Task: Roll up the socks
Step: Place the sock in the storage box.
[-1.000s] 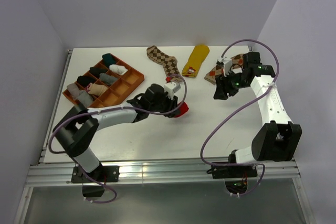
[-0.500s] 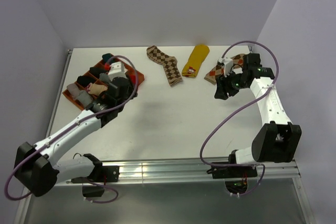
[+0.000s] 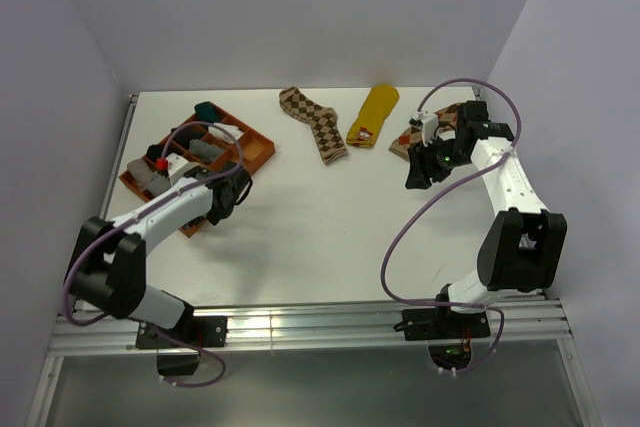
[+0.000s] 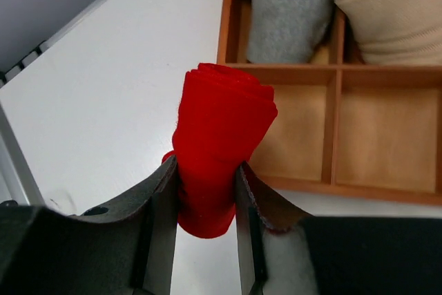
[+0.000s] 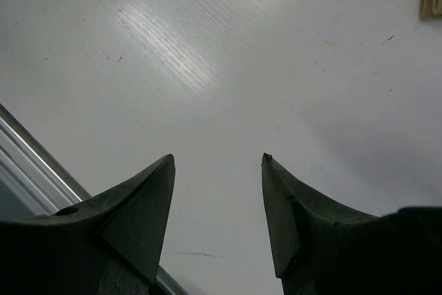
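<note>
My left gripper should first move over the tray's corner section (image 3: 188,222) (image 4: 293,130) beside the grey sock, because that section is empty, and then lower the red sock into it.
A rolled red sock (image 4: 222,126) is pinched between the fingers of my left gripper (image 4: 207,164), which is shut on it. It hangs just outside the near wall of the orange tray (image 4: 304,74), in front of a bare compartment. From above, the red sock (image 3: 160,161) and left gripper (image 3: 162,167) sit over the tray's left end. Flat socks lie at the back: a brown argyle one (image 3: 317,122), a mustard yellow one (image 3: 373,114) and a second argyle one (image 3: 412,134). My right gripper (image 3: 414,177) (image 5: 217,160) stands open over bare table, holding nothing.
The orange tray (image 3: 262,147) holds several rolled socks, among them a grey one (image 4: 290,12) and a beige one (image 4: 390,12). White walls close in the table on the left, back and right. A metal rail (image 5: 27,157) runs along an edge of the table.
My left arm has swung from the table's middle over to the tray's left end, carrying the red sock. The right arm has barely shifted.
</note>
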